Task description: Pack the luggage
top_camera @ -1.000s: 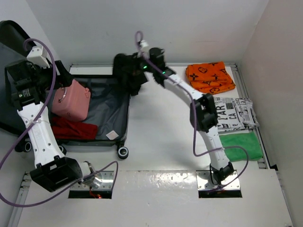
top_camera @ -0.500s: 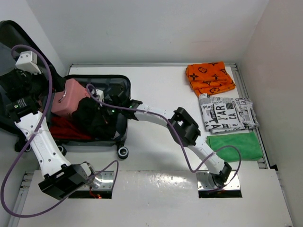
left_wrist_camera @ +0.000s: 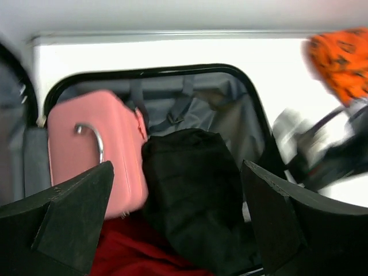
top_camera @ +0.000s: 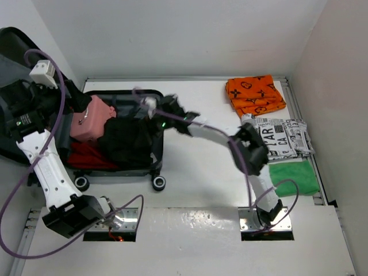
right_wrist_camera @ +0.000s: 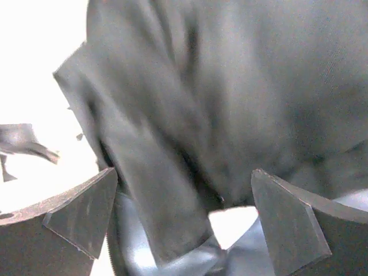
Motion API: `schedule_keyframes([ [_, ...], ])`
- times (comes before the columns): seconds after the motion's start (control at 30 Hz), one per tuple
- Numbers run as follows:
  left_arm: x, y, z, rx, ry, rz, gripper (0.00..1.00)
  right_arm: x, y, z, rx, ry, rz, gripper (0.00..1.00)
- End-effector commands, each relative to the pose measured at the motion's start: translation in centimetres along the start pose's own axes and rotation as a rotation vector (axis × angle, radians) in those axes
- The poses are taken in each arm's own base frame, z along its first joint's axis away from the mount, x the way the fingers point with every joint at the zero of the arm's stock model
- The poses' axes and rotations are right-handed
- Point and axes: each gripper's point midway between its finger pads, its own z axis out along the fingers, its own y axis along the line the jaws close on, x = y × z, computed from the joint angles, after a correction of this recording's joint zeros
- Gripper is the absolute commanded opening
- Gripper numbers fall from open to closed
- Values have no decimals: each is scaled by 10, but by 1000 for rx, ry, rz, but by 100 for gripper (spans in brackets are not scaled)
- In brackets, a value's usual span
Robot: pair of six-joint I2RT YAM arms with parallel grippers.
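Observation:
The orange cloth is still unpacked, so next I need to swing my right gripper to its right in the top view, lower and close on the orange cloth's edge facing the luggage.
The luggage [top_camera: 138, 92] lies open at the left, showing its dark grey lining [left_wrist_camera: 224, 115]. Inside it are a pink handled box [top_camera: 89, 121] [left_wrist_camera: 86, 149], a red cloth [top_camera: 86, 155] [left_wrist_camera: 126, 253] and a black garment [top_camera: 126, 141] [left_wrist_camera: 190, 190] [right_wrist_camera: 241, 86]. My right gripper [top_camera: 150, 112] [right_wrist_camera: 184, 172] hovers open over the garment near the case's far right corner, with nothing between its fingers. Open and empty, my left gripper [top_camera: 80, 103] [left_wrist_camera: 176, 167] hangs above the case's left side by the pink box.
Along the right side lie a folded orange patterned cloth [top_camera: 256, 94], a newsprint-pattern cloth [top_camera: 279, 138] and a green cloth [top_camera: 293, 175]. The case's raised lid [top_camera: 11, 52] stands at the far left. Walls close in behind and to the right.
My right gripper carried the black garment into the case, opened and let it go, then drew back toward the case's far right corner. The case shifted slightly. The left arm barely moved.

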Motion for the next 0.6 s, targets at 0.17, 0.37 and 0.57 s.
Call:
schedule_keyframes([
  [0.17,-29,-92,84,266,1,160,95,-183,-29,-285,507,-514,-127,98],
  [0.37,-29,-112,130,252,12,162,94,-121,-130,-364,839,-437,-67,98],
  [0.57,-31,-110,140,150,6,158,94,-95,-239,-397,1223,-284,-85,99],
])
